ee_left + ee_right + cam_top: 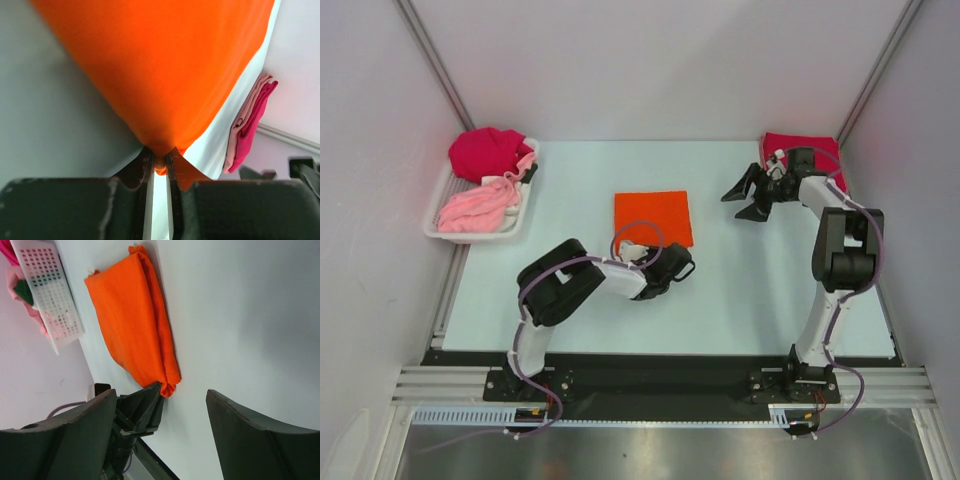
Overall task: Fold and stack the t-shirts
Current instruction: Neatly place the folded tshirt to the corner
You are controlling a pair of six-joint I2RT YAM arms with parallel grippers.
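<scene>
I will move my right gripper down and across onto the orange t-shirt's closest edge, because that edge lies below the gripper and to its left in the top view.
A folded orange t-shirt [653, 218] lies flat in the middle of the table; it fills the left wrist view [165, 65] and shows in the right wrist view [132, 320]. My left gripper [686, 258] is shut on its near right corner [161, 162]. My right gripper [748, 198] is open and empty above the table at the far right, just in front of a folded crimson t-shirt [820, 152]. Unfolded crimson [485, 152] and pink [475, 208] t-shirts lie heaped in the white basket [525, 215].
The white basket stands at the far left against the wall, also seen in the right wrist view [47, 292]. White enclosure walls close in the table on three sides. The arm bases sit on a black rail [660, 385] at the near edge.
</scene>
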